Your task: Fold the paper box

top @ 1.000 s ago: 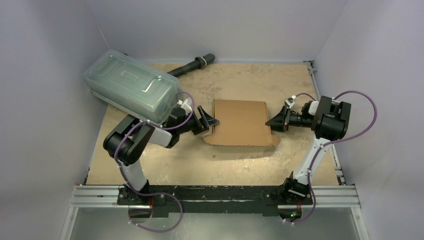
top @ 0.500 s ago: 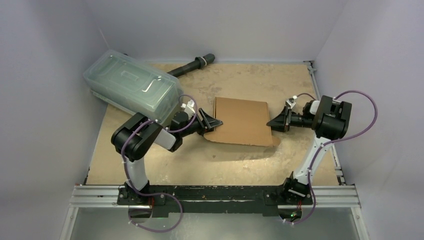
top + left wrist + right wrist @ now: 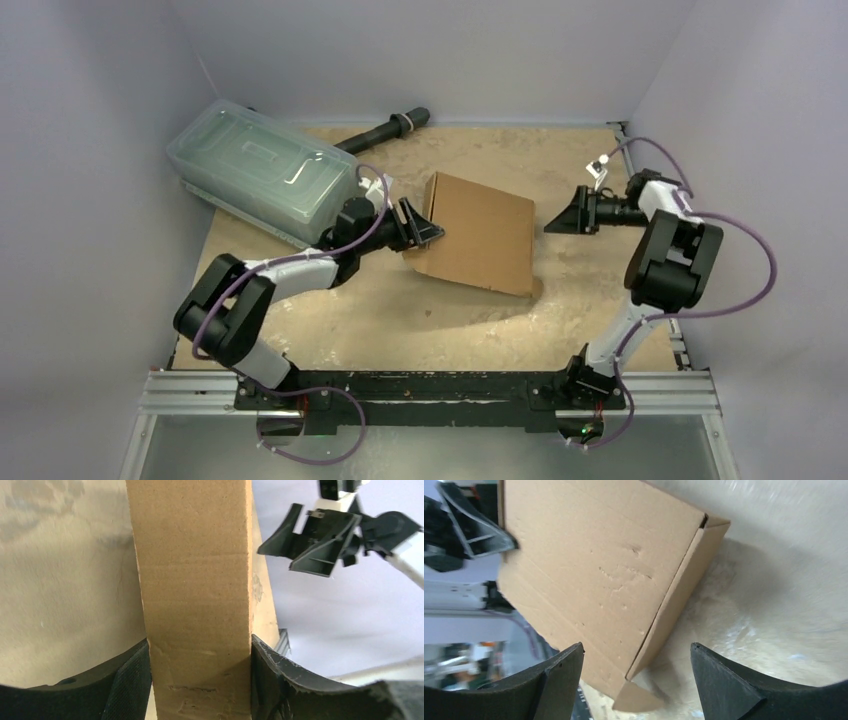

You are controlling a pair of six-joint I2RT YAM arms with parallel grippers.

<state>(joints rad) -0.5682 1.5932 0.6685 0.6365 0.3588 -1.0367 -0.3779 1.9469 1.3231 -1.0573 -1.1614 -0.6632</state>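
The robot will next lift and turn the paper box back toward its base with the left gripper, then lower it onto the near tabletop.
The paper box (image 3: 480, 245) is a flat brown cardboard mailer, its lid down but its front flap sticking out untucked, turned askew on the sandy tabletop. Its left end is raised off the table. My left gripper (image 3: 425, 232) is shut on that left end. In the left wrist view the box's narrow side wall (image 3: 195, 580) fills the gap between the pads of my left gripper (image 3: 200, 675). My right gripper (image 3: 560, 222) hangs open, off the box's right edge and apart from it. In the right wrist view the box (image 3: 594, 570) lies beyond my right gripper (image 3: 636, 660), and a small tab (image 3: 639, 700) sticks out at its near corner.
A clear greenish plastic lidded container (image 3: 265, 180) stands at the back left, close behind my left arm. A black tube (image 3: 385, 130) lies at the back. A metal rail (image 3: 625, 140) runs along the table's right edge. Pale walls close in three sides.
My right gripper has opened, let go of the box's right edge and drawn back to the right. My left gripper has turned the box and raised its left end.
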